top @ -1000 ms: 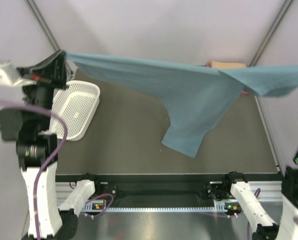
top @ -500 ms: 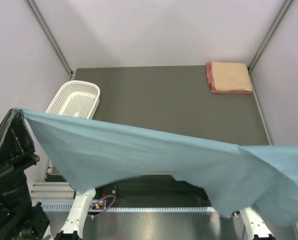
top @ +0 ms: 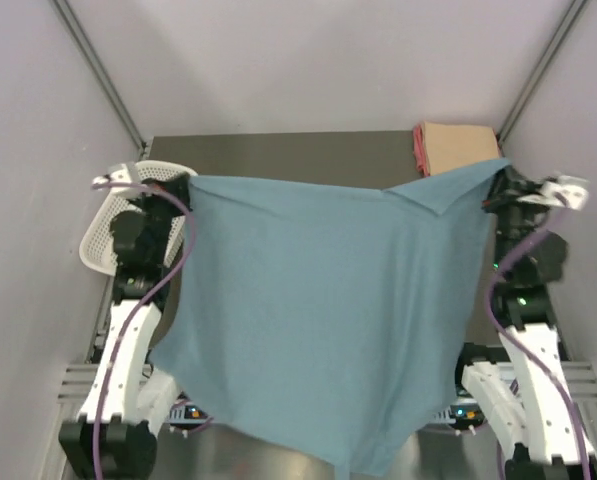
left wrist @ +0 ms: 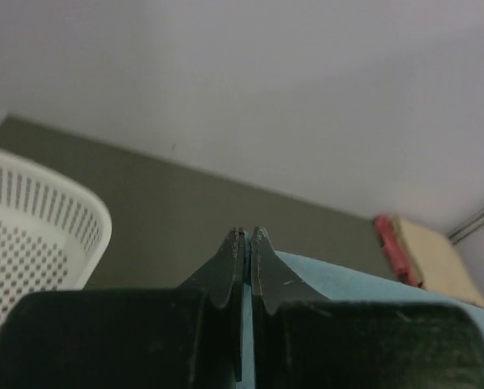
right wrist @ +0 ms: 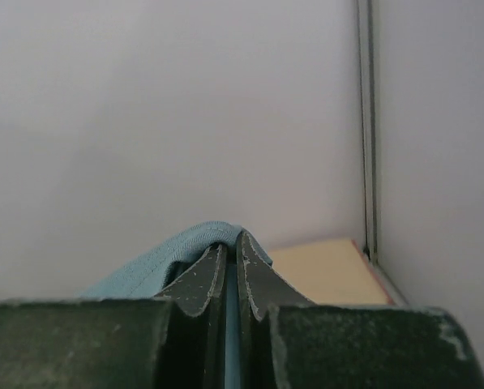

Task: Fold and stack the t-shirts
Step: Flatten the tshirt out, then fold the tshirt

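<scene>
The left gripper tips and moves down to the dark table beside the basket next and releases the corner of the blue-grey t-shirt, which hangs spread in the air.
The large blue-grey t-shirt hangs spread wide in the air between both arms and hides most of the table. My left gripper is shut on its upper left corner; the cloth shows pinched between the jaws in the left wrist view. My right gripper is shut on the upper right corner, with blue cloth draped over the jaws in the right wrist view. The folded peach t-shirt lies on a pink-red one at the back right corner; both show in the left wrist view.
A white mesh basket stands at the left edge of the dark table, half hidden behind the left arm; its rim shows in the left wrist view. Pale walls enclose the table, with metal posts at the back corners.
Both arms lowered the spread shirt from high up, close to the camera, over the table; it now hangs flat between the two grippers held level.
</scene>
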`<state>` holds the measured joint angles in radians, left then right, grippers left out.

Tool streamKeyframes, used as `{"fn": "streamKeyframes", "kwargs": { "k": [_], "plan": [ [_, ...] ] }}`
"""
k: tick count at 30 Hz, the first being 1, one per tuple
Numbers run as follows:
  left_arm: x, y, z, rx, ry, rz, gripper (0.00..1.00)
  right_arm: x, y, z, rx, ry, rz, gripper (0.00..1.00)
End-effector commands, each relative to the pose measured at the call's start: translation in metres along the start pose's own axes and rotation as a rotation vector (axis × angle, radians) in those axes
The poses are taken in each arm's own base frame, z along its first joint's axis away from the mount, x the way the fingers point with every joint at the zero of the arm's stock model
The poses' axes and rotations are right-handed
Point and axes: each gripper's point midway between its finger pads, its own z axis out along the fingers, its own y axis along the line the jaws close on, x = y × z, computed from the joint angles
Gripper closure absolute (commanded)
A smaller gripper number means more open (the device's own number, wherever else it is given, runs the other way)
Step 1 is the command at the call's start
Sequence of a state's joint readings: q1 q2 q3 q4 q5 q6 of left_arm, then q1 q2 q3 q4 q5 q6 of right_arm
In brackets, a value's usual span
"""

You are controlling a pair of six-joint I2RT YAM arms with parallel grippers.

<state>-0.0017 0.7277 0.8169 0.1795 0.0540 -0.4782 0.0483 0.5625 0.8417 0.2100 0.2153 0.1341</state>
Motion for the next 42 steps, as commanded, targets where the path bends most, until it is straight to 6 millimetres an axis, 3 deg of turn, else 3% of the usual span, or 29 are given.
{"fn": "streamKeyframes", "kwargs": {
  "k": [1,2,3,4,5,6,7,8,10,11,12,13,14,15,17,18,19,20,22,23,25,27,29,30,31,36,42],
  "plan": [
    [0.038,0.031,0.034,-0.034,-0.018,-0.002,1.0,0.055,-0.007,0.023,0.021,-0.005,0.001,1.0],
    [0.065,0.044,0.039,-0.055,0.032,0.011,1.0,0.064,-0.007,0.029,0.023,-0.026,0.002,1.0],
    [0.088,0.046,0.047,-0.052,0.078,0.007,1.0,0.102,-0.011,0.039,0.037,0.043,-0.018,1.0],
    [0.107,0.057,0.054,-0.074,0.118,0.012,1.0,0.122,-0.014,0.041,0.05,0.074,-0.037,1.0],
    [0.141,0.075,0.067,-0.109,0.188,0.017,1.0,0.15,-0.019,0.049,0.077,0.116,-0.059,1.0],
    [0.157,0.083,0.073,-0.12,0.217,0.022,1.0,0.163,-0.019,0.053,0.081,0.131,-0.072,1.0],
    [0.197,0.104,0.078,-0.165,0.302,0.025,1.0,0.171,-0.021,0.059,0.093,0.139,-0.095,1.0],
    [0.204,0.106,0.09,-0.166,0.308,0.025,1.0,0.201,-0.024,0.064,0.102,0.201,-0.115,1.0],
    [0.237,0.122,0.106,-0.19,0.376,0.023,1.0,0.211,-0.022,0.08,0.101,0.21,-0.134,1.0],
    [0.245,0.124,0.111,-0.195,0.386,0.006,1.0,0.218,-0.021,0.087,0.1,0.225,-0.142,1.0],
    [0.25,0.125,0.116,-0.193,0.394,-0.002,1.0,0.243,-0.023,0.09,0.101,0.281,-0.159,1.0],
    [0.266,0.134,0.12,-0.216,0.42,-0.003,1.0,0.239,-0.02,0.103,0.1,0.266,-0.167,1.0],
    [0.261,0.131,0.134,-0.208,0.401,-0.005,1.0,0.246,-0.02,0.109,0.102,0.279,-0.174,1.0],
    [0.266,0.134,0.138,-0.218,0.422,-0.005,1.0,0.269,-0.023,0.113,0.107,0.327,-0.194,1.0],
    [0.264,0.142,0.156,-0.25,0.402,0.017,1.0,0.274,-0.016,0.133,0.085,0.335,-0.204,1.0],
    [0.265,0.145,0.158,-0.267,0.407,0.022,1.0,0.295,-0.015,0.136,0.074,0.375,-0.209,1.0],
    [0.264,0.148,0.169,-0.271,0.395,0.03,1.0,0.294,-0.01,0.149,0.065,0.376,-0.205,1.0],
    [0.265,0.151,0.173,-0.285,0.399,0.045,1.0,0.313,-0.012,0.151,0.069,0.407,-0.212,1.0],
    [0.268,0.152,0.189,-0.28,0.407,0.052,1.0,0.317,-0.009,0.165,0.069,0.407,-0.212,1.0],
    [0.27,0.152,0.193,-0.278,0.413,0.053,1.0,0.332,-0.011,0.165,0.072,0.442,-0.22,1.0],
    [0.277,0.155,0.203,-0.28,0.434,0.054,1.0,0.334,-0.007,0.176,0.057,0.437,-0.226,1.0],
    [0.28,0.157,0.208,-0.28,0.436,0.059,1.0,0.353,-0.008,0.178,0.053,0.484,-0.235,1.0],
    [0.284,0.161,0.213,-0.291,0.444,0.059,1.0,0.351,-0.004,0.19,0.022,0.482,-0.271,1.0],
    [0.285,0.162,0.214,-0.294,0.45,0.061,1.0,0.364,-0.005,0.186,0.015,0.527,-0.285,1.0],
    [0.288,0.161,0.218,-0.29,0.457,0.059,1.0,0.358,0.0,0.196,0.007,0.518,-0.282,1.0],
    [0.306,0.167,0.215,-0.302,0.531,0.06,1.0,0.358,0.007,0.198,-0.008,0.588,-0.254,1.0],
    [0.305,0.168,0.213,-0.315,0.583,0.074,1.0,0.344,0.012,0.173,0.013,0.692,-0.162,1.0]
  ]
}}
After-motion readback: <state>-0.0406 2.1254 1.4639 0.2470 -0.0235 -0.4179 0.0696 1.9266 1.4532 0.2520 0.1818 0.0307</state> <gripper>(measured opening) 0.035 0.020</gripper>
